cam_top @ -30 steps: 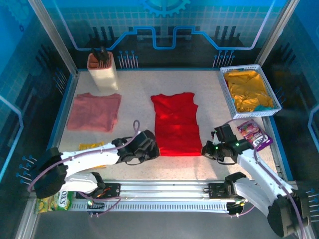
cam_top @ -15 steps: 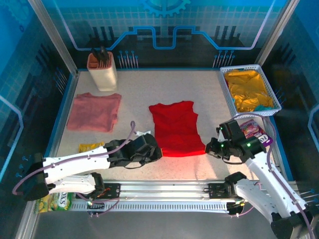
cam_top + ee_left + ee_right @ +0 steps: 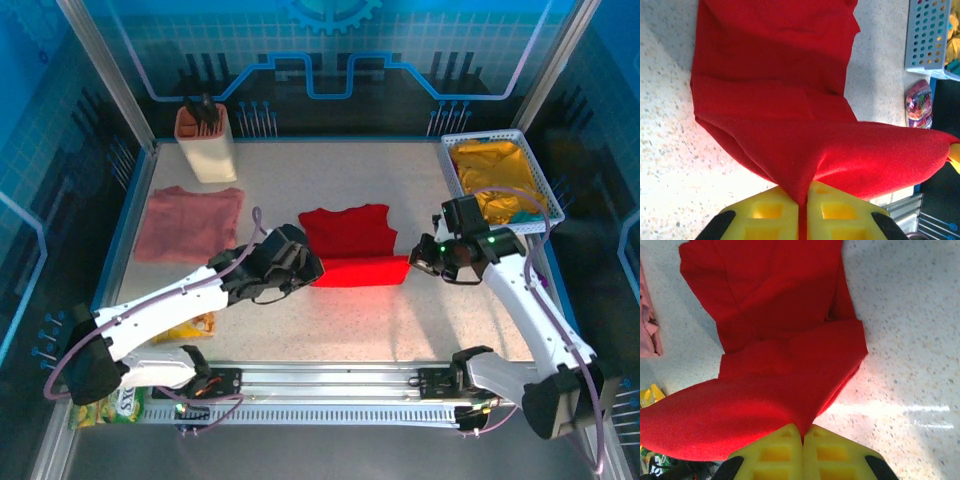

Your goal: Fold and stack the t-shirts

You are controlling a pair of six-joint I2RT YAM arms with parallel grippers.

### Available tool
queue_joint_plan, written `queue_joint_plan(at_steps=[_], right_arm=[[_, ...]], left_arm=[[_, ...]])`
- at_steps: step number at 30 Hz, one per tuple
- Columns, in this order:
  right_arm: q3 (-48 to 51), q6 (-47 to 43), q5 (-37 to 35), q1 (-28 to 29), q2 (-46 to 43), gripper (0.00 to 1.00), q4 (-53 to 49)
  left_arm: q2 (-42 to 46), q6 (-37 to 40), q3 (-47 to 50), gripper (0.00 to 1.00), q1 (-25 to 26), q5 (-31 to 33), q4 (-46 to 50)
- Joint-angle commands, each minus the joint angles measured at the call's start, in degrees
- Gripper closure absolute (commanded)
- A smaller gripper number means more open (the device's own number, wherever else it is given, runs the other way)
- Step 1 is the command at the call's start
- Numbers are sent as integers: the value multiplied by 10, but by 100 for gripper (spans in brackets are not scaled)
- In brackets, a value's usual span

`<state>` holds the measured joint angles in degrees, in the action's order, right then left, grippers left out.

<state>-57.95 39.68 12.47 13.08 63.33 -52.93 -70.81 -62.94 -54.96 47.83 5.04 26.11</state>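
The robot's left hand has to carry the hem's corner outward and down, then let go of it at the far edge of the red t-shirt, because that edge lies outward.
The red t-shirt lies in the middle of the table, its near hem raised and stretched between both grippers as a bright band over its lower half. My left gripper is shut on the hem's left corner. In the left wrist view the red cloth runs down into the yellow fingers, and my left gripper pinches it. My right gripper is shut on the right corner; the right wrist view shows this gripper nipping the red cloth. The dusty-pink t-shirt lies folded at the left.
A white basket holding yellow cloth stands at the back right. A tan holder with dark tools is at the back left. A yellow packet and a green packet lie near the left arm's base. A purple packet lies by the basket.
Both grippers have lifted the red t-shirt's near hem and carried it away from the arm bases, towards the collar. The shirt now looks shorter, with its lower half doubling over.
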Motion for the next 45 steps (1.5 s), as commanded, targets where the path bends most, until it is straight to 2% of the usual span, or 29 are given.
queue_joint_plan(at_steps=[1, 21, 30, 40, 45], right_arm=[[-35, -27, 16, -14, 26, 100, 21], [-153, -44, 53, -32, 208, 100, 75], [-211, -51, 71, -38, 298, 100, 91], [-266, -51, 88, -43, 381, 100, 106], [-288, -50, 87, -48, 406, 100, 106]], left_arm=[[-6, 33, -23, 89, -21, -15, -9], [-137, 118, -121, 90, -131, -49, -48], [-192, 155, -134, 91, -179, -65, -98], [-269, 177, -139, 91, -242, -151, -186], [-312, 197, -172, 91, -257, -176, -197]])
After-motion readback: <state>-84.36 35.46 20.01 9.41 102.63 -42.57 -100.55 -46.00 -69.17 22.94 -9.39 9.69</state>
